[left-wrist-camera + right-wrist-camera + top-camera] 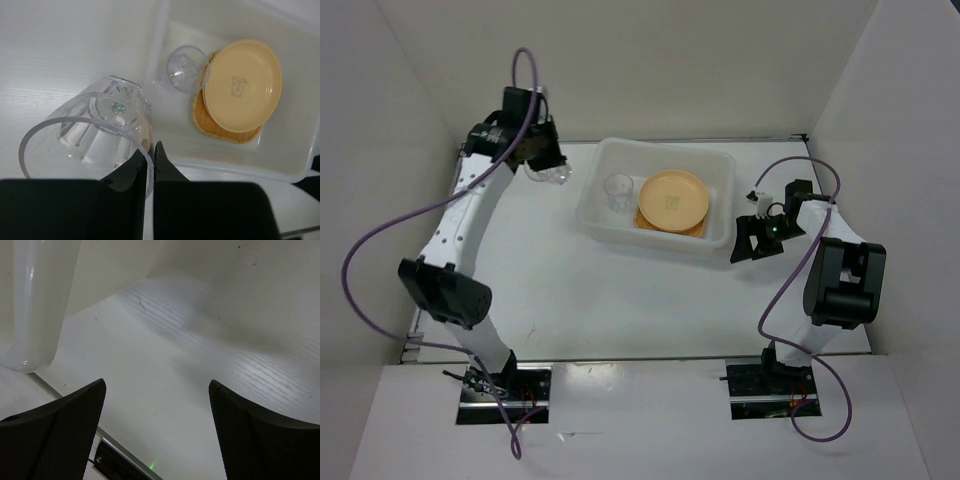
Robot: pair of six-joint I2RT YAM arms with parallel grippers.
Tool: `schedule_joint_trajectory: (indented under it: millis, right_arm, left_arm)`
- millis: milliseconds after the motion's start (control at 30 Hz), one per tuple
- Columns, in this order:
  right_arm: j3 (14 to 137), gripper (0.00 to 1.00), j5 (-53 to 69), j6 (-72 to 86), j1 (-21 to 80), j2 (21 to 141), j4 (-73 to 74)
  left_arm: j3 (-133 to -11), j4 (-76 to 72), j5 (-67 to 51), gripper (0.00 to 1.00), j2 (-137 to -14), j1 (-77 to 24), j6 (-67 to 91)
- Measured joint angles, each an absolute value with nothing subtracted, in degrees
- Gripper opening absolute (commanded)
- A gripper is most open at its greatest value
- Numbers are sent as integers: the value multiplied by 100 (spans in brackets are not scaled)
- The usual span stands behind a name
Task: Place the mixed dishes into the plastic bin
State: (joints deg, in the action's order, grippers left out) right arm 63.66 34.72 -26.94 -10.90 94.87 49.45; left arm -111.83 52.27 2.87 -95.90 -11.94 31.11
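My left gripper holds the cup and should next move it to the right in the top view, lower it and release it beside the bin's small cup, where the bottom of the bin is bare.
The translucent white plastic bin (pixel 590 214) stands at the table's middle back. In it lie a round tan-yellow plate (pixel 673 199) on top of the woven tan plate (pixel 226 135), and a small clear cup (pixel 618 191) stands upright at the bin's left. My left gripper (pixel 546 165) is shut on the rim of a second clear cup (pixel 95 130), held just left of the bin (pixel 165 30). My right gripper (pixel 754 243) is open and empty, low over the table right of the bin (pixel 35 315).
White walls close in the table on the left, back and right. A purple cable loops off the left arm (pixel 450 240). A metal rail (pixel 75 407) runs along the table edge below the right gripper.
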Motion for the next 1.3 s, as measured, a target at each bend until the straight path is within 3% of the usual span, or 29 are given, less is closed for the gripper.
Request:
schedule_joint_trajectory:
  millis: [300, 800, 1167, 1300]
  right_arm:
    - [6370, 88, 3474, -2692, -1090, 9445, 4943]
    - [6370, 88, 3476, -2692, -1090, 9389, 4943]
    - [6368, 88, 3476, -2692, -1090, 9262, 4941]
    - [6370, 88, 3476, -2692, -1090, 9190, 4939]
  left_arm:
    - [-12119, 5795, 311, 0, -11153, -2508, 2359]
    - [-12746, 5955, 1127, 0, -12761, -3105, 2244]
    - [-13203, 5892, 1396, 21, -13251, -3083, 2320]
    - [-13253, 5857, 1420, 23, -13323, -3068, 2408]
